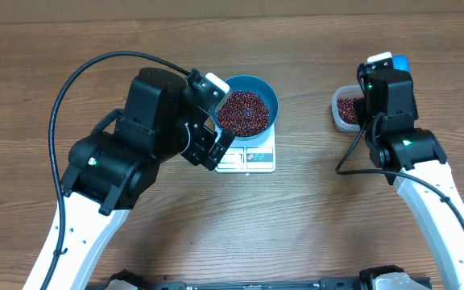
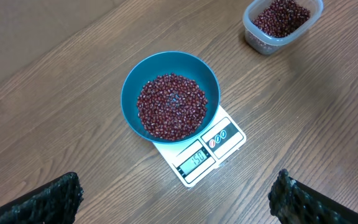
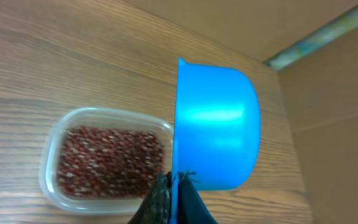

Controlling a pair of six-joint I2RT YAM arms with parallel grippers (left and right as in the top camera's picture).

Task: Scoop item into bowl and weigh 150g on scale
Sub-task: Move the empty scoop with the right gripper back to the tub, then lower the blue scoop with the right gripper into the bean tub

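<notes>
My right gripper should turn next, lower the scoop onto the beans in the clear tub (image 1: 346, 109) (image 3: 104, 162) and let go of the scoop's handle, because the scale's display shows the weight asked for.
The blue bowl (image 1: 249, 107) (image 2: 169, 97) stands on the white scale (image 1: 248, 157) (image 2: 201, 155), holding a heap of dark red-brown beans (image 2: 171, 106). Digits show on the scale's display (image 2: 197, 159). My left gripper (image 2: 176, 199) hovers above and to the near left of the scale, open with nothing between its fingertips (image 2: 55, 196). My right gripper (image 3: 174, 199) (image 1: 381, 76) is shut on the handle of a small blue scoop (image 3: 216, 127), held on edge beside a clear tub (image 3: 104, 162) (image 1: 346, 109) of beans at the right.
Wood-grain table (image 1: 312, 217) all round. Bare table lies just right of the scoop. The left arm's black cable (image 1: 79, 76) loops over the table's left side.
</notes>
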